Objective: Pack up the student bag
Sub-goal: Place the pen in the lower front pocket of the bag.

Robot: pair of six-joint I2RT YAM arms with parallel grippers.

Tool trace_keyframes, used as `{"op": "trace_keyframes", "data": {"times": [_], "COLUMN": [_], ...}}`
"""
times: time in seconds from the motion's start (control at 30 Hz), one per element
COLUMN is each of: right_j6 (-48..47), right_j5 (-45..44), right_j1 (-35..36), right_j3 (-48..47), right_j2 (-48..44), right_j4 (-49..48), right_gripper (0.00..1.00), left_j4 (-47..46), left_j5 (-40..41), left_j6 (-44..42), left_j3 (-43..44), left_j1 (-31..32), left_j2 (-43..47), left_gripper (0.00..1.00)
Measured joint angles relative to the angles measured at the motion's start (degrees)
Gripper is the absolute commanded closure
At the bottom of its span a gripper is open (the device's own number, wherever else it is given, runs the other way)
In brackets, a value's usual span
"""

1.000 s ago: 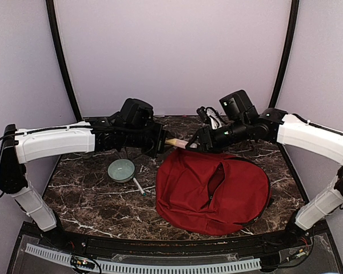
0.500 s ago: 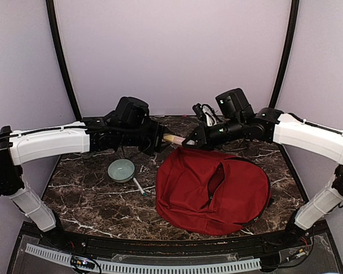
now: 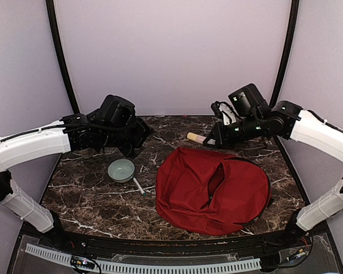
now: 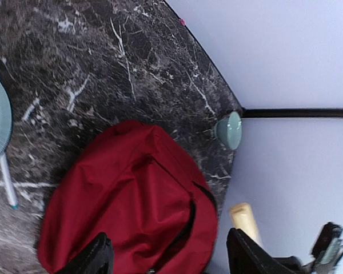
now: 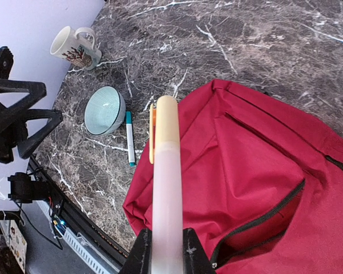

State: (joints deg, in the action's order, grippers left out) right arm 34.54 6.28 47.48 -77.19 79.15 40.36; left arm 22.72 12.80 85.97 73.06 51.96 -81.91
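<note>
The bag's zipper slit point(image 5: 265, 229) is wide open below, so next I need to lower my right gripper toward it, slide the marker point(image 5: 167, 171) in with its cream cap first, and release.
The student bag point(image 3: 211, 194) lies flat on the marble table, dark red, with its zipper slit point(image 3: 216, 181) gaping; it also fills the left wrist view point(image 4: 131, 200) and the right wrist view point(image 5: 257, 171). My right gripper point(image 3: 209, 140) point(image 5: 167, 242) is shut on a long marker point(image 5: 167, 171) with a cream cap point(image 3: 193, 136) point(image 4: 243, 220), held in the air above the bag's back edge. My left gripper point(image 3: 138, 142) point(image 4: 168, 262) is open and holds nothing, off to the left of the bag; the right wrist view shows it too point(image 5: 48, 105).
A pale-green bowl point(image 3: 121, 170) point(image 5: 104, 109) and a teal-tipped pen point(image 3: 139, 186) point(image 5: 129, 140) lie left of the bag. A patterned mug point(image 5: 74, 48) stands by the wall. A second pale-green bowl point(image 4: 228, 130) sits at the table's far corner.
Both grippers were on the marker above the bag's back edge. The left one has opened, let go and drawn back left; the right one has carried the marker right.
</note>
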Motion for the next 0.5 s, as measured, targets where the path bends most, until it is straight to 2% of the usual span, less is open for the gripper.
{"op": "trace_keyframes", "data": {"times": [0.13, 0.23, 0.27, 0.4, 0.5], "right_j6": [0.5, 1.9, 2.4, 4.2, 5.3], "right_j5": [-3.2, -4.4, -4.4, -2.2, 0.7], "right_j1": [0.0, 0.0, 0.0, 0.0, 0.0], "right_j3": [2.3, 5.9, 7.0, 11.1, 14.2], "right_j2": [-7.8, -13.9, -15.2, -16.2, -14.2], "right_j4": [3.6, 5.1, 5.6, 6.5, 6.7], "right_gripper": [1.00, 1.00, 1.00, 1.00, 1.00], "left_j4": [4.5, 8.0, 9.4, 13.6, 14.6], "left_j5": [1.7, 3.3, 4.0, 7.0, 7.9], "left_j6": [-13.6, -22.0, -24.4, -32.0, -36.5], "left_j3": [0.8, 1.1, 1.1, 1.1, 1.2], "left_j1": [0.0, 0.0, 0.0, -0.1, -0.5], "left_j2": [0.4, 1.2, 1.6, 2.8, 2.8], "left_gripper": [0.27, 0.21, 0.16, 0.07, 0.05]}}
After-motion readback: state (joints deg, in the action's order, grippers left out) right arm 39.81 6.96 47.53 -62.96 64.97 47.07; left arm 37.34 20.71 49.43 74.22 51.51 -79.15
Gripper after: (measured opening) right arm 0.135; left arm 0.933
